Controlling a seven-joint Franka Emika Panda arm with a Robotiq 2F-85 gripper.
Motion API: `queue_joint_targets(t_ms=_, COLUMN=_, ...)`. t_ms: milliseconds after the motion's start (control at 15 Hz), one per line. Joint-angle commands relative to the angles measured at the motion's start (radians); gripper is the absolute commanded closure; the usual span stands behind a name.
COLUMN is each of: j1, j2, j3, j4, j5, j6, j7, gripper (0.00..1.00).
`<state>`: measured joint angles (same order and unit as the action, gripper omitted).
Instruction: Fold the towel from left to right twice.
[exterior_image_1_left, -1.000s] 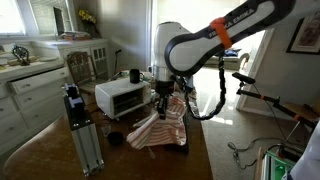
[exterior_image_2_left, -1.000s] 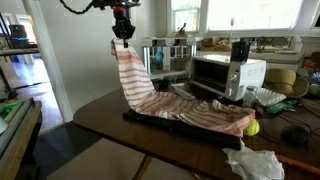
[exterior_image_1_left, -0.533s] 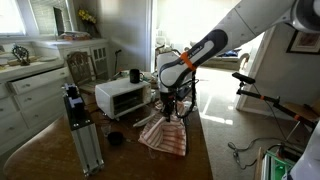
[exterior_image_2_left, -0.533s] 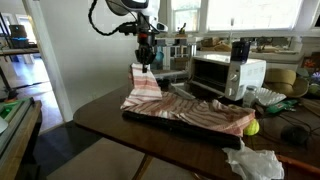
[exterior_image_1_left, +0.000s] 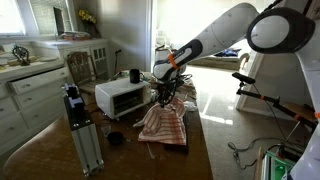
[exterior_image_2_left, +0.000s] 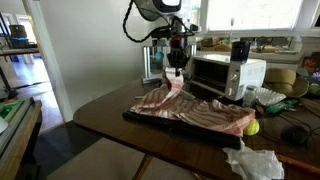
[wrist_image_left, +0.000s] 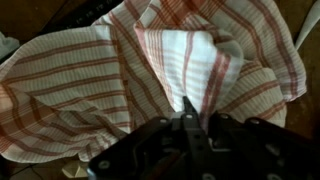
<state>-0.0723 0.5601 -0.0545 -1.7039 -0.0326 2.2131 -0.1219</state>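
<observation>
The gripper needs to move along the towel (exterior_image_2_left: 200, 110) toward its flat end by the yellow-green ball and release the pinched fold there, since that end is still uncovered.
The towel (exterior_image_2_left: 200, 110), striped pinkish-red and cream, lies along a dark keyboard (exterior_image_2_left: 140, 118) on the wooden table. One end is lifted and drawn over the rest of the cloth. My gripper (exterior_image_2_left: 176, 68) is shut on that lifted end, just above the towel and close to the white toaster oven (exterior_image_2_left: 225, 74). In an exterior view the gripper (exterior_image_1_left: 165, 93) hangs over the bunched towel (exterior_image_1_left: 162, 125). In the wrist view the towel (wrist_image_left: 100, 70) fills the picture, and the closed fingertips (wrist_image_left: 187, 103) pinch a fold of it.
The toaster oven (exterior_image_1_left: 120, 97) stands behind the towel with a dark mug (exterior_image_1_left: 134, 75) on top of it. A yellow-green ball (exterior_image_2_left: 252, 127) and a crumpled white plastic bag (exterior_image_2_left: 250, 160) lie near the table's end. An aluminium post (exterior_image_1_left: 80, 125) and a small dark object (exterior_image_1_left: 115, 138) stand at the table's edge.
My gripper has carried the towel's end across and down towards the toaster oven. The lifted part now lies over the rest of the towel.
</observation>
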Motion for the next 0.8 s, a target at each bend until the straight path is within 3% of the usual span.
queue_joint_targets(t_ms=0, j1=-0.024, j2=0.136, j3=-0.037, j4=0.215, j5=-0.041, j6=-0.087, j7=0.013, gripper=0.97)
queue_joint_targets(t_ms=467, j1=-0.08, j2=0.282, j3=-0.13, j4=0.448, j5=-0.115, j6=-0.243, j7=0.05, gripper=0.97)
queue_joint_targets(t_ms=733, j1=-0.11, j2=0.361, j3=-0.152, j4=0.539, j5=-0.126, j6=-0.231, j7=0.091, gripper=0.97)
